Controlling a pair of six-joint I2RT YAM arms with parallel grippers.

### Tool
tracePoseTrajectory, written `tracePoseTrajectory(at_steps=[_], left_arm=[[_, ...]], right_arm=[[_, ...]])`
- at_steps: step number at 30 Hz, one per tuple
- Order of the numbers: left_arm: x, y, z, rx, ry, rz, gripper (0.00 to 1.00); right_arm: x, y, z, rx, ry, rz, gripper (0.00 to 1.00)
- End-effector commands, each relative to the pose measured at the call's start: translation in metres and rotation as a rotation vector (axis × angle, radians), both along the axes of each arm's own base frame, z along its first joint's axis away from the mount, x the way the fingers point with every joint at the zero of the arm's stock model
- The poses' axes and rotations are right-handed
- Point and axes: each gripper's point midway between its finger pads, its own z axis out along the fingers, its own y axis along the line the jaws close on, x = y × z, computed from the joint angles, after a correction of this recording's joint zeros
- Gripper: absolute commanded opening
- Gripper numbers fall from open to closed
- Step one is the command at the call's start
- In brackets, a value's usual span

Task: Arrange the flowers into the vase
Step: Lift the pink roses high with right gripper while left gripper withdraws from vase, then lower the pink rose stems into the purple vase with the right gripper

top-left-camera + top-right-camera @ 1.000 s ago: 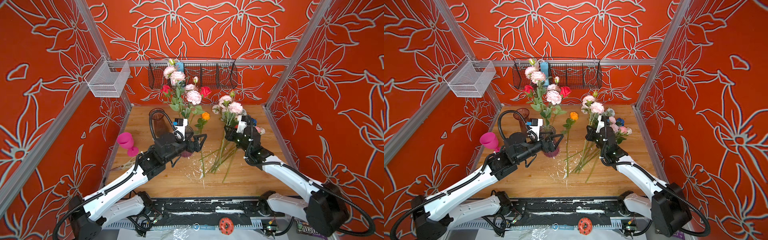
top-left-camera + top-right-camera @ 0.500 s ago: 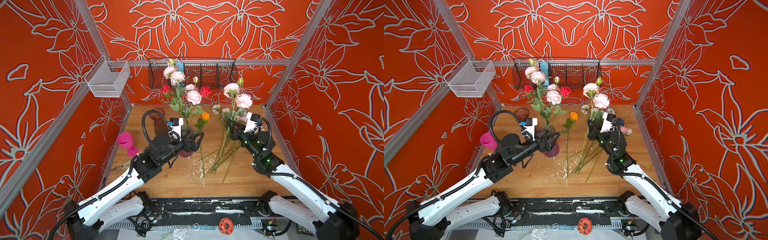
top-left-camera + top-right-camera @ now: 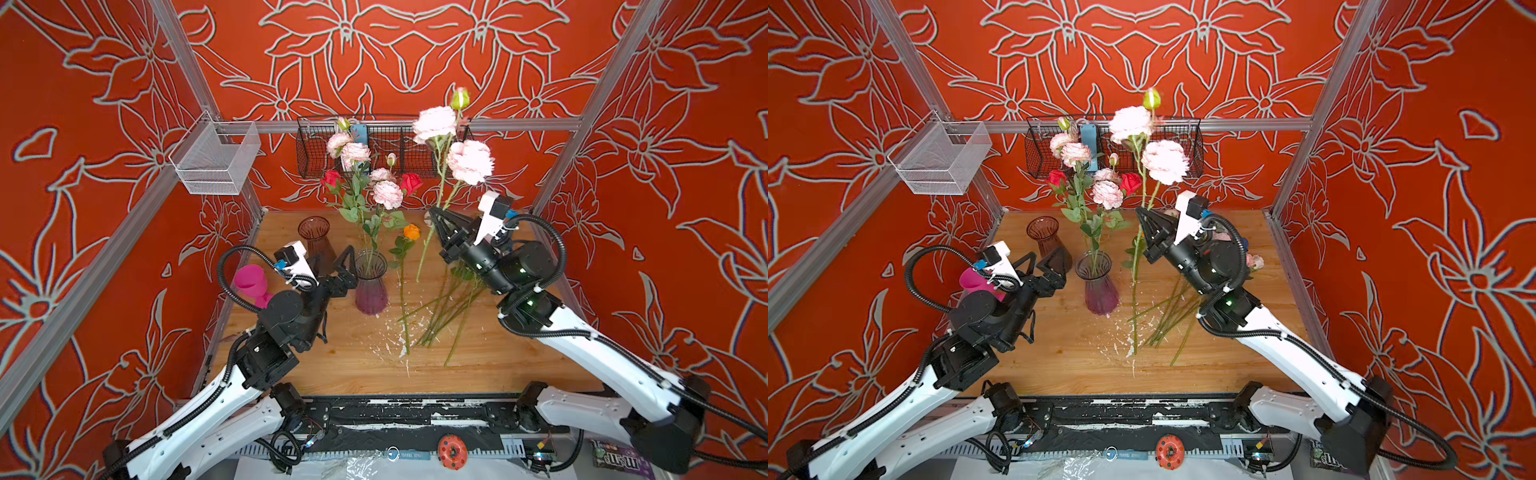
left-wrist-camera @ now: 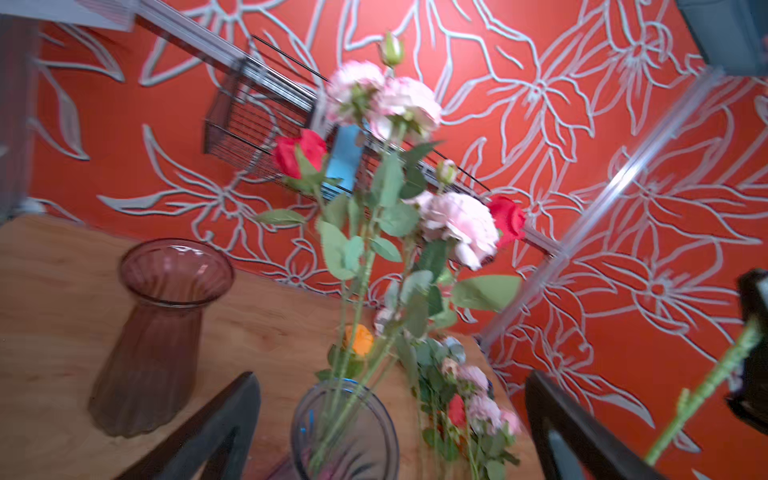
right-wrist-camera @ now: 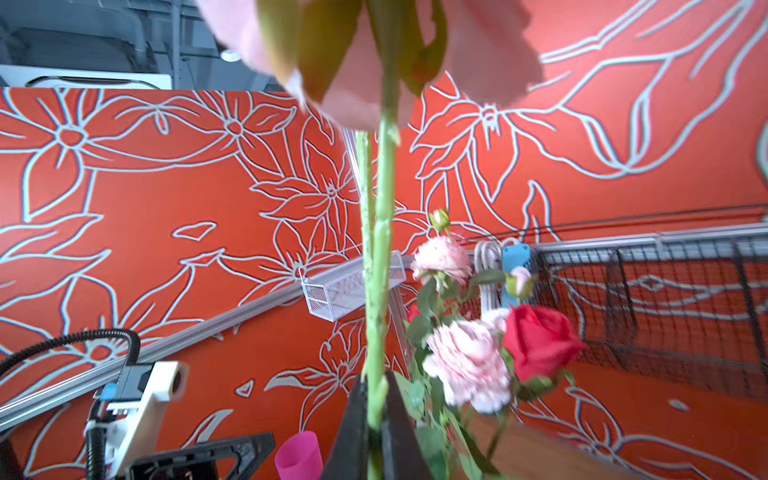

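Observation:
The stem end of the pale pink flower still hangs outside the purple glass vase, so my right gripper will move over the vase's opening point(image 3: 371, 264), go down and let go of the stem inside.
The purple glass vase point(image 3: 371, 286) point(image 3: 1098, 282) stands mid-table and holds several pink and red flowers point(image 3: 386, 193) point(image 4: 457, 224). My left gripper point(image 3: 349, 270) point(image 3: 1042, 266) point(image 4: 390, 376) is open just left of the vase, with nothing between its fingers. My right gripper point(image 3: 436, 214) point(image 3: 1144, 216) point(image 5: 374, 378) is shut on the green stem of a pale pink flower point(image 3: 469, 162) point(image 3: 1163, 160). That flower is raised high to the right of the vase, its stem end hanging free. More flowers point(image 3: 444, 316) lie in a pile on the table, among them an orange flower point(image 3: 411, 231).
A brown glass vase point(image 3: 316, 237) and a pink cup point(image 3: 251, 284) stand behind and left of my left gripper. A black wire basket point(image 3: 386, 145) hangs on the back wall and a white mesh basket point(image 3: 216, 158) on the left rail. White flecks litter the wooden table point(image 3: 353, 365).
My right gripper has lifted the pale pink flower up off the pile and swung it toward the vase. My left gripper has drawn back left from the vase and opened a little wider.

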Motion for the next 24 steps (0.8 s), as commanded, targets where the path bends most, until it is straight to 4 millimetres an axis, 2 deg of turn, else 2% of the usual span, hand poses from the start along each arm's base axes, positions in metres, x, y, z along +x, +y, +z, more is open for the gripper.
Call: tracePoseTrajectory(at_steps=[1, 4, 8, 12, 18, 21, 24], left_arm=[[-0.005, 0.047, 0.003, -0.076, -0.022, 0.240, 1.00], [-0.005, 0.060, 0.000, -0.101, -0.028, 0.293, 1.00], [0.002, 0.065, -0.005, -0.141, 0.006, 0.289, 1.00], [0.005, 0.067, -0.008, -0.158, 0.018, 0.280, 1.00], [0.006, 0.068, -0.007, -0.164, 0.015, 0.272, 1.00], [0.007, 0.069, -0.009, -0.173, 0.020, 0.271, 1.00], [0.008, 0.069, -0.010, -0.179, 0.022, 0.264, 0.99]], right_arm=[[0.004, 0.026, 0.019, 0.002, -0.091, 0.041, 0.01], [0.014, 0.050, 0.026, 0.011, -0.111, 0.069, 0.01], [0.031, 0.079, 0.025, 0.016, -0.150, 0.074, 0.00], [0.049, 0.102, 0.010, -0.029, -0.151, 0.069, 0.00], [0.054, 0.123, -0.038, -0.103, -0.091, 0.101, 0.00], [0.046, 0.132, -0.066, -0.167, -0.070, 0.109, 0.01], [0.038, 0.134, -0.088, -0.230, -0.088, 0.025, 0.02]])
